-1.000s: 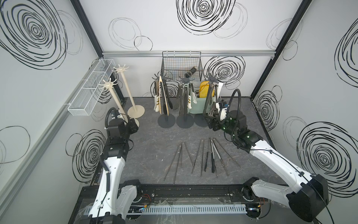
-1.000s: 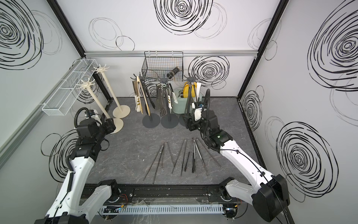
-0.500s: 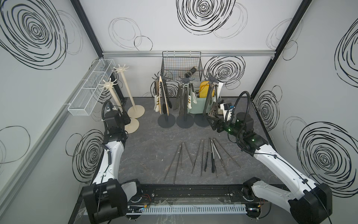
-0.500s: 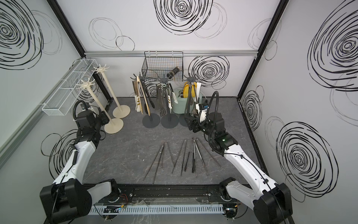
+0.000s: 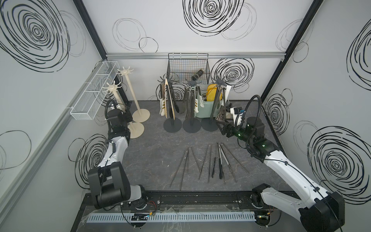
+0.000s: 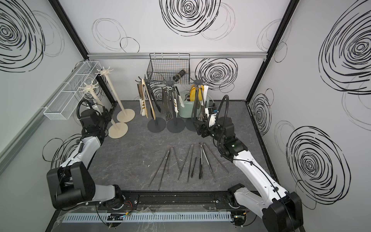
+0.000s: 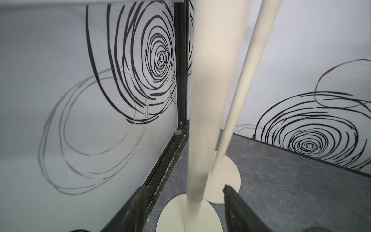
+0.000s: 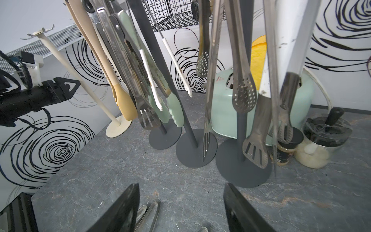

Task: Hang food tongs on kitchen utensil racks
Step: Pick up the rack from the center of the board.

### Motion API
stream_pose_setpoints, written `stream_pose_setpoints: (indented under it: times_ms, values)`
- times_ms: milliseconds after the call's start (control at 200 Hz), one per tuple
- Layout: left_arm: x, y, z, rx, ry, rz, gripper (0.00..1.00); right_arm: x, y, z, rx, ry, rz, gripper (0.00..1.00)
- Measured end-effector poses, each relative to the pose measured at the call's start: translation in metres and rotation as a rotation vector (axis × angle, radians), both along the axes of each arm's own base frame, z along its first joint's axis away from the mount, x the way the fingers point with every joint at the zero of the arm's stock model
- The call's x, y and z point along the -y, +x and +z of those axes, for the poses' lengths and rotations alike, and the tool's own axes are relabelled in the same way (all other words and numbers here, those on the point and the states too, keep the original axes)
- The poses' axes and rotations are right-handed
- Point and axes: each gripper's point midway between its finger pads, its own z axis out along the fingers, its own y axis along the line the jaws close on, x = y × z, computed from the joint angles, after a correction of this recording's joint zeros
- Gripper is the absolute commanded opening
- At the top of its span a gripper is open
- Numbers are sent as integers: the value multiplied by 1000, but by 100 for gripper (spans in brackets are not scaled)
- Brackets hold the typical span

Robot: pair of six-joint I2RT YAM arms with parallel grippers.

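Observation:
The nearer cream rack's pole still stands untouched just ahead of my left gripper's open fingers. My left gripper should move slightly outward around the pole next and close on it.
Several slim food tongs [image 5: 210,160] [image 6: 192,160] lie side by side on the dark floor at the front. Three dark grey kitchen utensil racks [image 5: 172,125] [image 6: 156,124] stand at the back with tongs hanging from their tops. Two cream racks [image 5: 113,87] [image 6: 88,87] stand bare at the back left. My left gripper [image 7: 183,187] [image 5: 126,115] is open, with the nearer cream rack's pole [image 7: 202,100] just ahead of its fingers, untouched. My right gripper [image 8: 181,186] [image 5: 220,126] is open and empty, low in front of the rightmost dark rack [image 8: 243,168], above the tong ends [image 8: 148,211].
A white mesh basket [image 5: 94,90] hangs on the left wall. A black wire basket [image 5: 187,68] holding a jar hangs on the back wall. A mint toaster [image 8: 222,112] and small jars [image 8: 319,140] stand behind the dark racks, at the back right.
My left arm has reached further back, bringing its gripper close to the nearer cream pole. The right arm's wrist has shifted slightly right, with its gripper staying near the rightmost dark rack.

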Motion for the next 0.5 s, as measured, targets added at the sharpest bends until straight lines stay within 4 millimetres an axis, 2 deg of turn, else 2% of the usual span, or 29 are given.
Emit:
stream_pose_setpoints:
  times_ms: [110, 170, 260, 325, 435, 450, 500]
  values:
    - [-3, 14, 4, 16, 9, -15, 59, -1, 2, -5, -15, -7, -1, 69]
    - [-4, 20, 6, 22, 15, -21, 52, 0, 3, -9, -25, -12, -4, 69]
    - [-5, 26, 4, 24, 21, -25, 37, 1, 4, -11, -30, -16, -11, 68]
    - [-5, 28, 2, 20, 23, -32, 21, 2, 5, -12, -35, -19, -15, 68]
    - [-3, 30, 2, 23, 18, -41, 5, 4, 5, -14, -41, -22, -22, 68]
    - [-3, 30, 2, 23, 18, -41, 0, 4, 6, -14, -42, -23, -23, 68]
    - [-3, 30, 2, 23, 18, -40, 0, 4, 6, -15, -46, -25, -23, 68]
